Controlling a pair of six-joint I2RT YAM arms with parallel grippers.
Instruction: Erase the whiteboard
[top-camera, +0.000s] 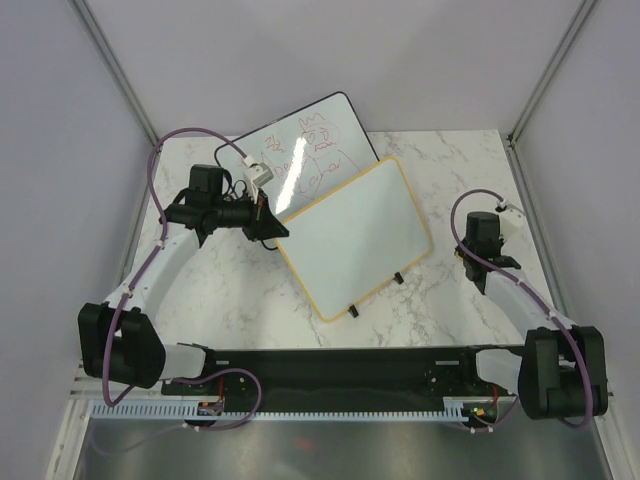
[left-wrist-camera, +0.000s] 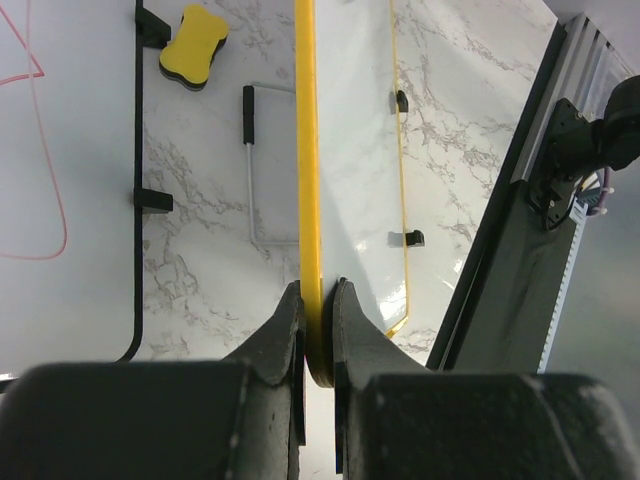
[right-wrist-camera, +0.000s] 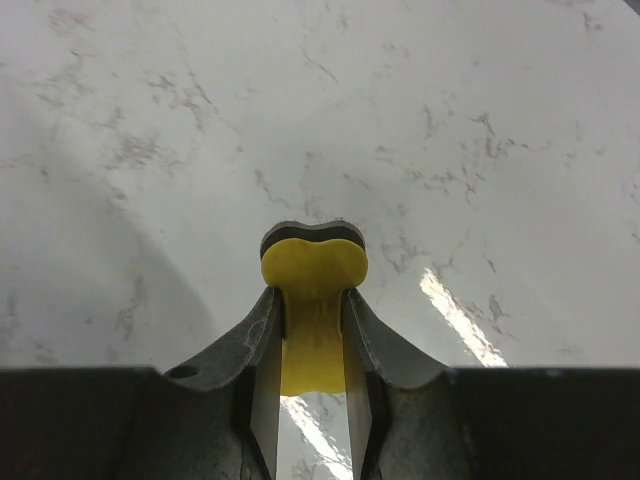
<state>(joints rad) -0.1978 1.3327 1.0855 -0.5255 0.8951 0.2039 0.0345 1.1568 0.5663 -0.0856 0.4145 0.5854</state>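
My right gripper should next lower the yellow eraser to the marble beside the yellow-framed whiteboard and let it go, because the whiteboard is blank.
The yellow-framed whiteboard (top-camera: 360, 235) lies slanted at the table's centre, its white face blank, with two black clips on its near edge. My left gripper (top-camera: 272, 228) is shut on its left edge. In the left wrist view the yellow frame (left-wrist-camera: 306, 150) runs edge-on between my jaws (left-wrist-camera: 318, 300), and the board looks tilted up off the table. My right gripper (top-camera: 482, 250) hangs to the right of the board, apart from it. It is shut on a yellow eraser (right-wrist-camera: 313, 265) with a dark felt base, held over bare marble.
A larger black-framed whiteboard (top-camera: 305, 140) with red scribbles lies behind, partly under the yellow one; it also shows in the left wrist view (left-wrist-camera: 60, 150). A second yellow eraser (left-wrist-camera: 193, 45) and a thin wire stand (left-wrist-camera: 250, 170) lie on the marble between the boards.
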